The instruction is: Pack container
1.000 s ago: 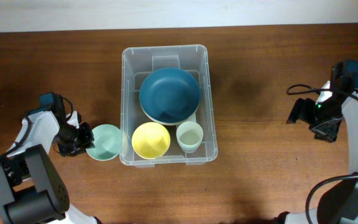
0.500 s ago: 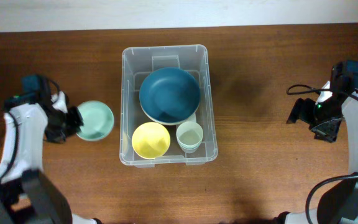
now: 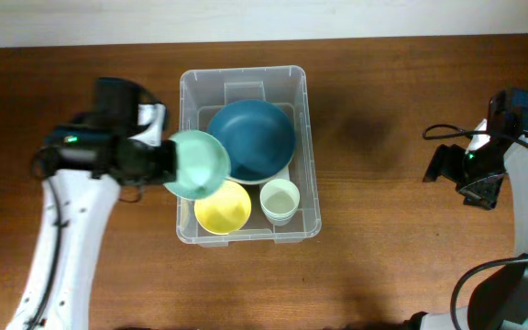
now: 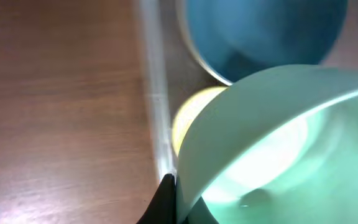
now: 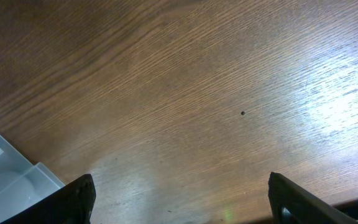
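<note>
Next I should move my left gripper back and down to release the mint green bowl's rim over the yellow bowl, since that one stands empty for nesting.
The clear plastic container stands mid-table. It holds a dark blue bowl, a yellow bowl and a pale green cup. My left gripper is shut on the rim of a mint green bowl and holds it tilted above the container's left wall. In the left wrist view the mint bowl fills the right side, over the yellow bowl and the blue bowl. My right gripper is open and empty over bare table at the far right.
The wooden table stretches to both sides of the container. A corner of the container shows at the lower left of the right wrist view. The right arm rests near the right edge.
My left gripper has lifted the mint bowl off the table left of the container and carried it right, over the container's left wall. The right arm has not moved.
</note>
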